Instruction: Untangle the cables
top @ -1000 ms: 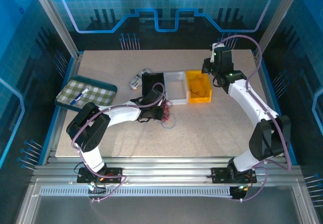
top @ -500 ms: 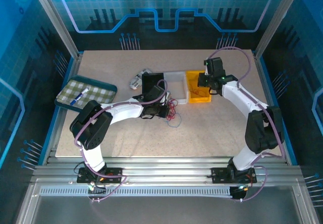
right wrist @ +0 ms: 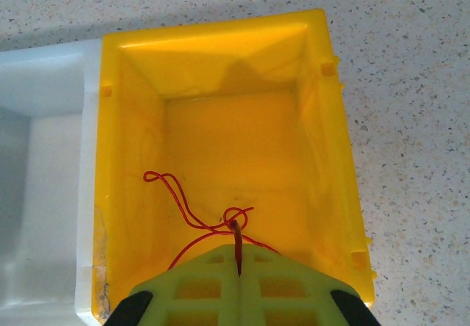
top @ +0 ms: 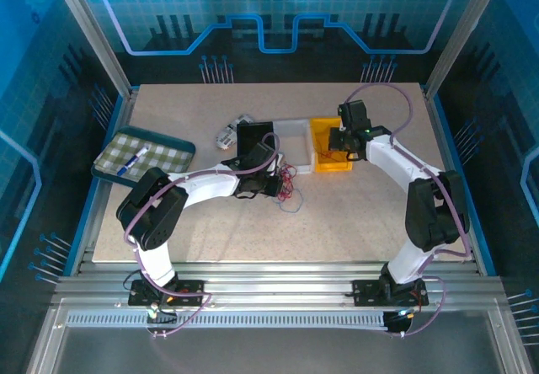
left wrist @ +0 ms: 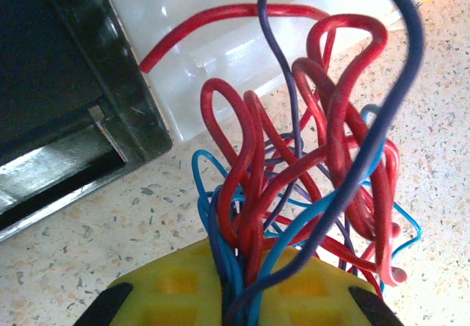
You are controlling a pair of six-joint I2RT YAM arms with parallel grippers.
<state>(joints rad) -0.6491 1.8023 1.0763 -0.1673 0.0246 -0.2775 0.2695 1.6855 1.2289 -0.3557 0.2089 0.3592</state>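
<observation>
Next, my right gripper lowers between the yellow bin's sides toward the yellow bin's bottom to release the red wire's end, since its loops rest there.
A tangle of thin red, blue and dark cables [left wrist: 308,164] rises from my left gripper [left wrist: 239,267], which is shut on the bundle's base just above the speckled table. From above, the bundle [top: 289,190] lies in front of the white bin, with the left gripper [top: 274,184] at its left side. My right gripper [right wrist: 238,249] is shut on a thin red wire [right wrist: 176,197] whose loops lie on the floor of the yellow bin [right wrist: 323,157]. In the top view the right gripper [top: 337,143] hangs over that yellow bin [top: 324,128].
A black bin [top: 254,138], white bin [top: 295,130] and the yellow one stand in a row mid-table. A small grey object [top: 229,132] lies left of the black bin. A green checked tray [top: 160,151] with a pen sits at the left edge.
The right arm has swung forward and left from the back of the table and come down over the yellow bin. The left gripper shifted a little right with the bundle.
</observation>
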